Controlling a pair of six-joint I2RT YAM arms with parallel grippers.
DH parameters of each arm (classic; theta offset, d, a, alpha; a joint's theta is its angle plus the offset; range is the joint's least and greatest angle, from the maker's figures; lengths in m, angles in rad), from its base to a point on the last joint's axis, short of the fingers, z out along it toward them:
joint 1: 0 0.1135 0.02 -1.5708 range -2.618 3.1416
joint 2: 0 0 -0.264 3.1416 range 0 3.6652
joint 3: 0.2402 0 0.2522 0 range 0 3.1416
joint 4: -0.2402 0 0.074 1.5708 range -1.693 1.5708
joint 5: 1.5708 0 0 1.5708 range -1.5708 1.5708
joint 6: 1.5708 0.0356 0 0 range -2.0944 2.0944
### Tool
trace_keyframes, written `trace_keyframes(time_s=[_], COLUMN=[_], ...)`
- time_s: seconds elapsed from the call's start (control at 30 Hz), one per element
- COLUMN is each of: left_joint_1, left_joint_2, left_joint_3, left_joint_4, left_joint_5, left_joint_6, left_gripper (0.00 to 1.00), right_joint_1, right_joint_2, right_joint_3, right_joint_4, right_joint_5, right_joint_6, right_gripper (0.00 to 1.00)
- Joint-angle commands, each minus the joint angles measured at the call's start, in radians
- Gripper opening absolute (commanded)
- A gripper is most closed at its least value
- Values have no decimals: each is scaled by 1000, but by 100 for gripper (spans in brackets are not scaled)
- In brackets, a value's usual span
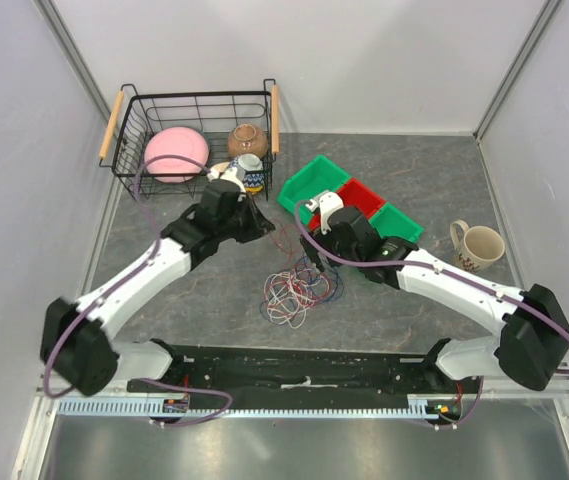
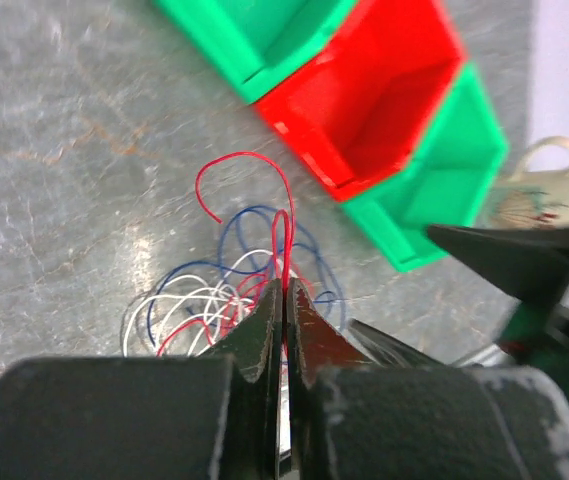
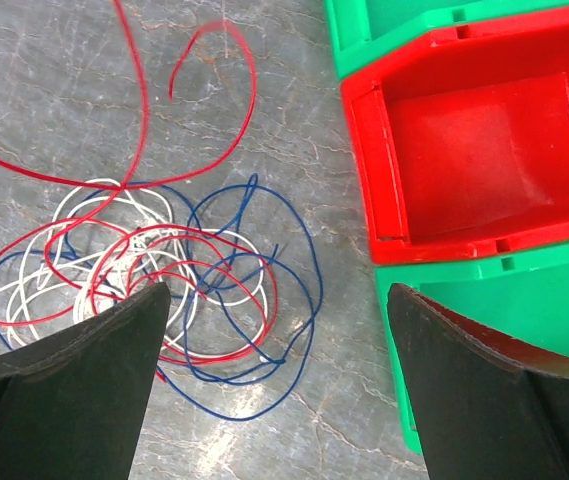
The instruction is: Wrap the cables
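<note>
My right gripper moves down and to the left in the top view next and closes, since red loops lie over the white pieces of cable there.
The cables (image 1: 292, 290) lie in a loose tangle of red, blue and white loops on the grey table, in front of the bins. My left gripper (image 2: 286, 288) is shut on a red cable (image 2: 256, 160). That strand rises from between the fingertips and curls over in the air. In the top view the left gripper (image 1: 264, 225) hangs just behind and left of the pile. My right gripper (image 3: 276, 298) is open above the pile's right side, over a blue loop (image 3: 284, 300), with nothing between its fingers. From above, the right gripper (image 1: 322, 222) sits by the bins' near edge.
A row of green, red and green bins (image 1: 349, 200) stands behind the cables; the red bin (image 3: 484, 150) is close to my right fingers. A wire basket (image 1: 194, 135) with a pink bowl and cups is at the back left. A mug (image 1: 479, 247) stands at the right.
</note>
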Motion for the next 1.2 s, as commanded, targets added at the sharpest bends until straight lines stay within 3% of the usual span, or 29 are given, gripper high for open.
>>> trace_keyframes(time_s=[0.0, 0.13, 0.37, 0.47, 0.77, 0.87, 1.03, 1.17], left_joint_1=[-5, -5, -5, -5, -5, -5, -5, -5], left_joint_2=[-172, -347, -579, -658, -716, -705, -679, -674], left_joint_3=[-29, -21, 24, 56, 94, 99, 155, 160], left_joint_4=[41, 32, -52, -71, -80, -88, -128, -129], left_joint_5=[-37, -115, -440, -512, -510, -513, -569, -575], left_joint_6=[145, 176, 223, 242, 265, 271, 263, 253], left_gripper=[2, 2, 2, 2, 2, 2, 2, 2], right_joint_1=[-2, -1, -1, 2, 1, 3, 4, 9], right_joint_2=[11, 28, 108, 108, 111, 137, 134, 131], right_joint_3=[27, 21, 52, 35, 7, 13, 12, 10], right_joint_4=[79, 104, 101, 145, 275, 283, 237, 213], right_joint_5=[-66, -105, -192, -236, -371, -378, -356, -373], right_joint_6=[6, 26, 37, 9, -32, -6, -109, -9], right_gripper=[98, 98, 95, 95, 95, 93, 92, 90])
